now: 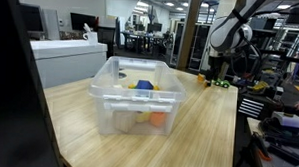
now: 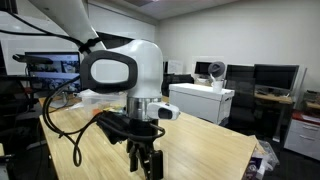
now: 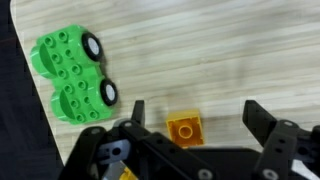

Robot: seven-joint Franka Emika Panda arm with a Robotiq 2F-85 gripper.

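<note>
My open gripper comes down next onto the small orange toy brick (image 3: 185, 129) so its two fingers straddle it, since the brick lies between them on the tabletop.
In the wrist view my gripper (image 3: 195, 112) is open, its two black fingers hanging over the wooden table. A small orange toy brick (image 3: 185, 129) lies on the table between the fingers, closer to the left one. A green wheeled toy brick lies to the left, near the table's edge. In an exterior view the gripper (image 1: 219, 76) hovers low over the far end of the table by small green and orange pieces (image 1: 222, 84). In an exterior view the gripper (image 2: 146, 160) points down at the table.
A clear plastic bin (image 1: 137, 93) with yellow, blue and orange toys stands in the middle of the wooden table (image 1: 203, 130). The table's edge and dark floor lie left of the green brick (image 3: 22, 90). Desks and monitors (image 2: 275, 80) stand behind.
</note>
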